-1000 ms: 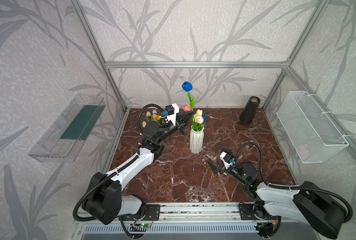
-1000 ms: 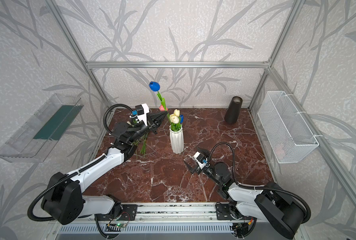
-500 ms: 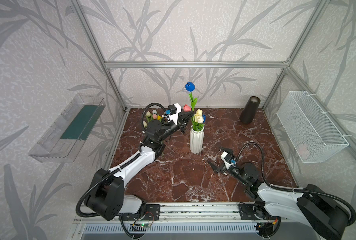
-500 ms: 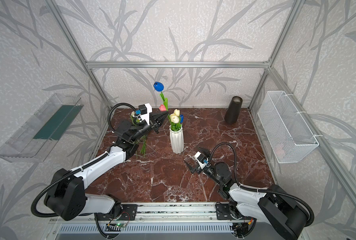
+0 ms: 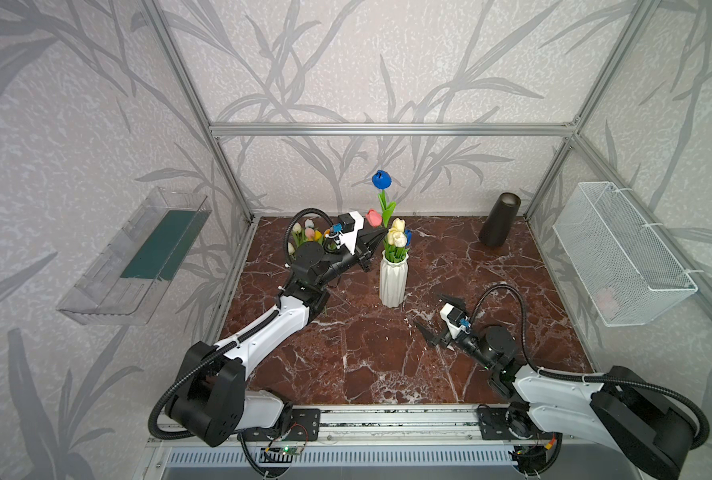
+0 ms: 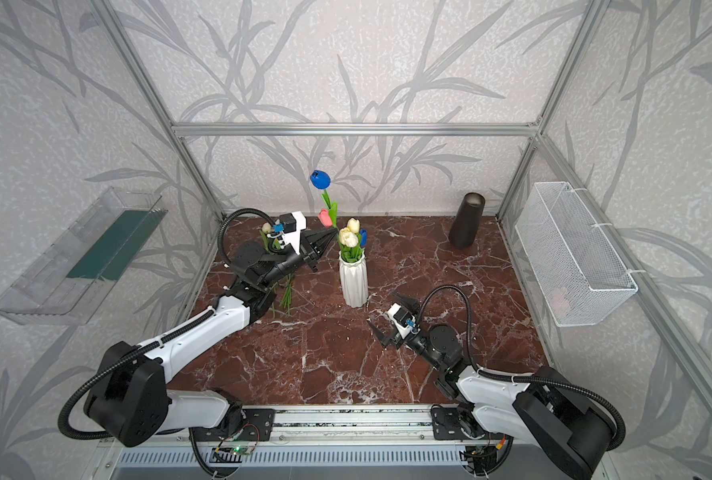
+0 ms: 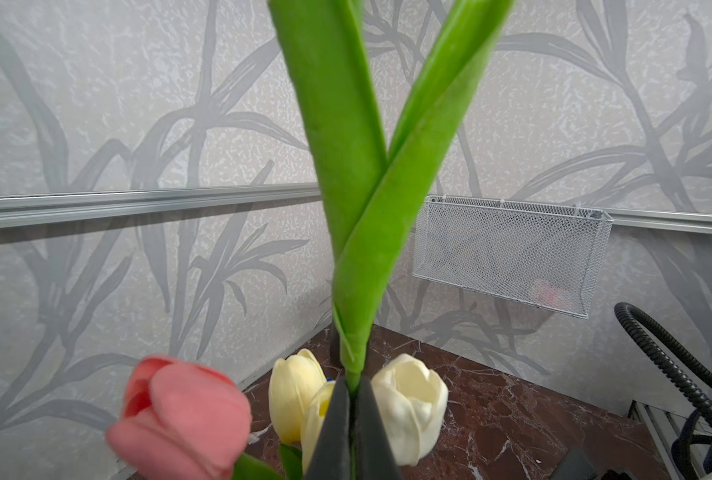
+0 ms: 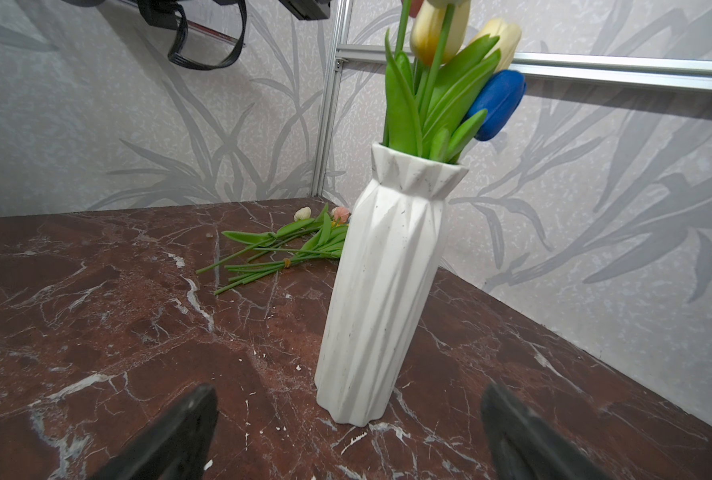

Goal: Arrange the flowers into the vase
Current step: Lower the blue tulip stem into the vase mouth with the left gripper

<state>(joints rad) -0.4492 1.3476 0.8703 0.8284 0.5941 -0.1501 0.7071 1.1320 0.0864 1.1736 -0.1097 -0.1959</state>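
Observation:
The blue tulip (image 5: 381,179) is high above the cream ones. My left gripper will move down to the vase's opening (image 5: 388,258), lower the green stem inside, and let go of it.
A white faceted vase (image 5: 393,278) (image 6: 353,280) (image 8: 387,291) stands mid-table. It holds cream tulips (image 7: 412,403), a blue one (image 8: 497,104) and a pink one (image 5: 373,217) that leans left. My left gripper (image 5: 381,233) (image 6: 332,233) (image 7: 353,384) is shut on the green stem (image 7: 354,291) of a blue tulip (image 5: 381,179) (image 6: 320,179), held upright just left of and above the vase's mouth. My right gripper (image 5: 436,316) (image 6: 389,316) (image 8: 348,440) is open, low on the table in front of the vase, with nothing in it. More flowers (image 5: 306,235) (image 8: 287,253) lie bundled at the back left.
A black tapered vase (image 5: 499,222) (image 6: 466,220) stands at the back right. A white wire basket (image 5: 620,253) (image 7: 508,253) hangs on the right wall and a clear plastic tray (image 5: 138,257) on the left wall. Metal frame posts edge the marble table (image 5: 366,365).
My left gripper has carried the blue tulip to the right, closer to the vase's mouth. The right gripper has stayed open in about the same place.

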